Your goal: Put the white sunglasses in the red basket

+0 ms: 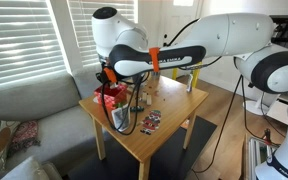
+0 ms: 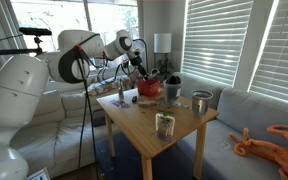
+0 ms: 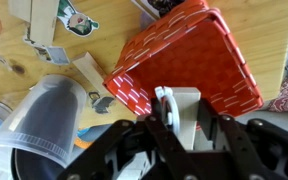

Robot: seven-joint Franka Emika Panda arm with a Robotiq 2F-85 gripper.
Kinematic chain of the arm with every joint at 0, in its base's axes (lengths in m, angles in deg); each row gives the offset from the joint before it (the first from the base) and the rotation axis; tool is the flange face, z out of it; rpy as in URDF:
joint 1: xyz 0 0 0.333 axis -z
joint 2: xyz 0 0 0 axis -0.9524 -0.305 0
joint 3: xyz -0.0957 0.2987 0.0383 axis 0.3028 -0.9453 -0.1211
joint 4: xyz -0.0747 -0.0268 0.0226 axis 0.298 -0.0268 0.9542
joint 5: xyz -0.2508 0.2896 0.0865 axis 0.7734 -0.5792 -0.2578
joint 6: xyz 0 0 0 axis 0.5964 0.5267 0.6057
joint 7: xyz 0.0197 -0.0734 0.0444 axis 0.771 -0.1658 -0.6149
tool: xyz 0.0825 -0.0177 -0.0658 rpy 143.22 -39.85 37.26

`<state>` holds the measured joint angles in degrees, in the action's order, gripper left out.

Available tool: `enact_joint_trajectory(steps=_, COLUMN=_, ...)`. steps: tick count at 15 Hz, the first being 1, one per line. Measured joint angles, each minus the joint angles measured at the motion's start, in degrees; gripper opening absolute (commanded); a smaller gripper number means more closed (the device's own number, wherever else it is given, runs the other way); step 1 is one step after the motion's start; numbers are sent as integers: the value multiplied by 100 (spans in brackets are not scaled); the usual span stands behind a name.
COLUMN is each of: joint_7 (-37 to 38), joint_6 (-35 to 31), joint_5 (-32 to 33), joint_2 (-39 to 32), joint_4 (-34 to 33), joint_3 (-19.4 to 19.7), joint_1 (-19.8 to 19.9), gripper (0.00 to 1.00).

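I will next lower my gripper straight toward the open inside of the red basket [image 3: 199, 50], because the white sunglasses [image 3: 168, 108] between my fingers are still above the basket's rim.
The red basket [image 3: 199, 50], low and woven with pale speckles, stands on the wooden table [image 3: 269, 25], right under my gripper in the wrist view. It also shows in both exterior views [image 1: 110, 97] [image 2: 149, 89]. My gripper [image 3: 184, 118] is shut on the white sunglasses [image 3: 168, 108], which sit upright between the fingers, above the basket's near edge. In both exterior views the gripper [image 1: 106, 78] [image 2: 141, 68] hangs just over the basket; the sunglasses are too small to make out there.
A clear plastic cup [image 3: 44, 120] stands beside the basket. A metal cup [image 2: 201, 101] and a jar [image 2: 165, 125] stand on the table, along with picture cards [image 1: 151, 122]. Sofas flank the table, and a lamp [image 2: 162, 42] stands behind it.
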<state>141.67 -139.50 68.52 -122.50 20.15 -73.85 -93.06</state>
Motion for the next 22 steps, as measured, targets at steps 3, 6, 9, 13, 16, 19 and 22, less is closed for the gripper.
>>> enact_joint_trajectory(steps=3, joint_7=-221, joint_6=70, joint_5=-3, joint_2=-476, joint_4=-490, joint_3=137, joint_1=-30, gripper=16)
enact_joint_trajectory(steps=6, joint_7=-444, joint_6=70, joint_5=-3, joint_2=-883, joint_4=-924, joint_3=219, joint_1=13, gripper=16)
enact_joint_trajectory(steps=9, joint_7=-822, joint_6=65, joint_5=0, joint_2=-1179, joint_4=-1294, joint_3=220, joint_1=51, gripper=44)
enact_joint_trajectory(steps=13, joint_7=-1194, joint_6=229, joint_5=0, joint_2=-1407, joint_4=-1665, joint_3=217, joint_1=17, gripper=76)
enact_joint_trajectory(steps=16, joint_7=-1337, joint_6=544, joint_5=-2, joint_2=-1425, joint_4=-1838, joint_3=204, joint_1=-45, gripper=96)
enact_joint_trajectory(steps=19, joint_7=-1369, joint_6=709, joint_5=-2, joint_2=-1380, joint_4=-2041, joint_3=204, joint_1=-116, gripper=100)
enact_joint_trajectory(steps=22, joint_7=-1456, joint_6=424, joint_5=-23, joint_2=-1169, joint_4=-2284, joint_3=76, joint_1=-147, gripper=100)
